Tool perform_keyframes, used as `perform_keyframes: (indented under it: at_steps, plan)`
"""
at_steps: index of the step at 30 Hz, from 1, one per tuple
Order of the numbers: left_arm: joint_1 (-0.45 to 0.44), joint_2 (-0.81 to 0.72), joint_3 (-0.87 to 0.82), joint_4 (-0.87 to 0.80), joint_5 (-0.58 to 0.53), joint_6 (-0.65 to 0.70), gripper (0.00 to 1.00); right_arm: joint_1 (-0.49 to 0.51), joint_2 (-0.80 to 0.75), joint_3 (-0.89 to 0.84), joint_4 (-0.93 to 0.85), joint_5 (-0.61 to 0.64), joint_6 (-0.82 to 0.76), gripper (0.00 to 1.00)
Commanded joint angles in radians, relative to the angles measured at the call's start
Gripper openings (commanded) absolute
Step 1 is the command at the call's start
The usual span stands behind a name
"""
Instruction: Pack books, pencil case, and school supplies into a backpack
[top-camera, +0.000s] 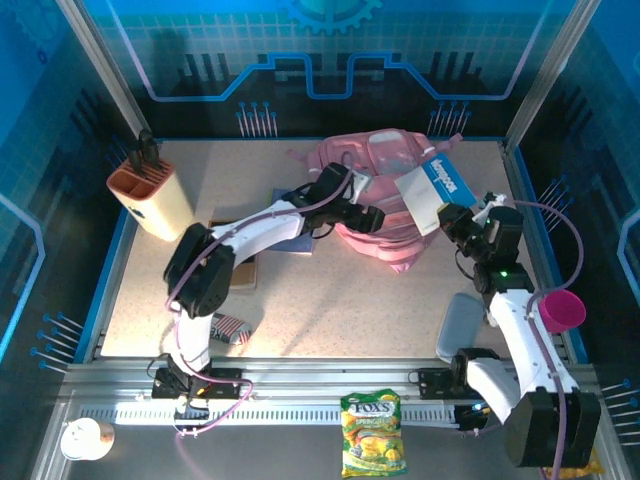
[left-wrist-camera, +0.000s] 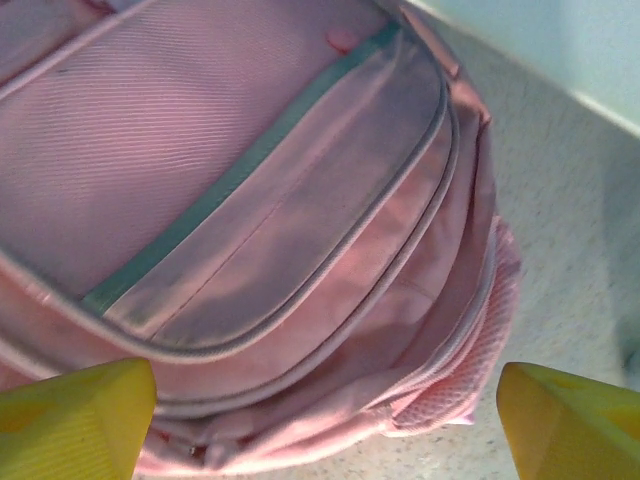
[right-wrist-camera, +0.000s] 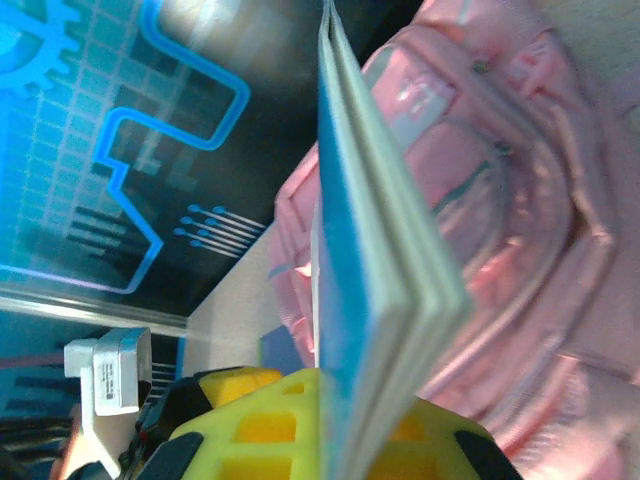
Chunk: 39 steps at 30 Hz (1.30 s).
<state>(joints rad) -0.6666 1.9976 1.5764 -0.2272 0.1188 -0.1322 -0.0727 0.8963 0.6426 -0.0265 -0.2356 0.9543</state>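
Note:
I will next lower my left gripper onto the flap's piped edge and close, because the flap lies across the pink backpack while the white book waits beside it.
The pink backpack lies at the back middle of the table, its zipped pockets close under the left wrist camera. My left gripper is open right at its near side, yellow fingertips spread wide with nothing between them. My right gripper is shut on the white book with the blue band, held roughly flat over the backpack's right side. A blue-purple book and a dark book lie under the left arm. The striped pencil case rests near the left base.
A beige holder with an orange top stands at the back left. A grey pouch lies by the right arm, which also has a pink cup beside it. A snack bag lies on the front rail. Blue walls enclose the table.

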Motion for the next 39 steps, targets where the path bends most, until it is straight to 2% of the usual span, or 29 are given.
perform_keyframes:
  at_steps: [1,4,10,12,15,20,24,29,39]
  plan:
    - [-0.014,0.082,0.136,-0.203,-0.034,0.247,0.87,-0.048,-0.055,-0.008,-0.132,0.009,-0.075,0.0]
    - [-0.014,0.141,0.217,-0.248,-0.068,0.333,0.85,-0.077,-0.09,-0.014,-0.178,-0.001,-0.096,0.0]
    - [-0.014,0.258,0.385,-0.335,-0.046,0.439,0.8,-0.115,-0.128,-0.015,-0.257,-0.014,-0.121,0.0]
    - [-0.014,0.309,0.463,-0.386,-0.054,0.451,0.72,-0.12,-0.141,-0.019,-0.269,-0.013,-0.125,0.0]
    - [-0.014,0.377,0.572,-0.445,-0.061,0.437,0.67,-0.121,-0.159,-0.02,-0.284,-0.007,-0.126,0.0]
    - [-0.019,0.433,0.633,-0.473,-0.037,0.444,0.69,-0.125,-0.173,-0.014,-0.301,-0.002,-0.126,0.0]
    - [-0.02,0.463,0.67,-0.47,-0.079,0.438,0.67,-0.127,-0.172,-0.01,-0.309,0.0,-0.123,0.0]
    - [-0.021,0.478,0.688,-0.46,-0.104,0.421,0.47,-0.127,-0.181,-0.008,-0.33,0.02,-0.117,0.0]
    - [-0.024,0.4,0.645,-0.43,-0.115,0.402,0.22,-0.136,-0.224,0.045,-0.448,0.126,-0.158,0.0]
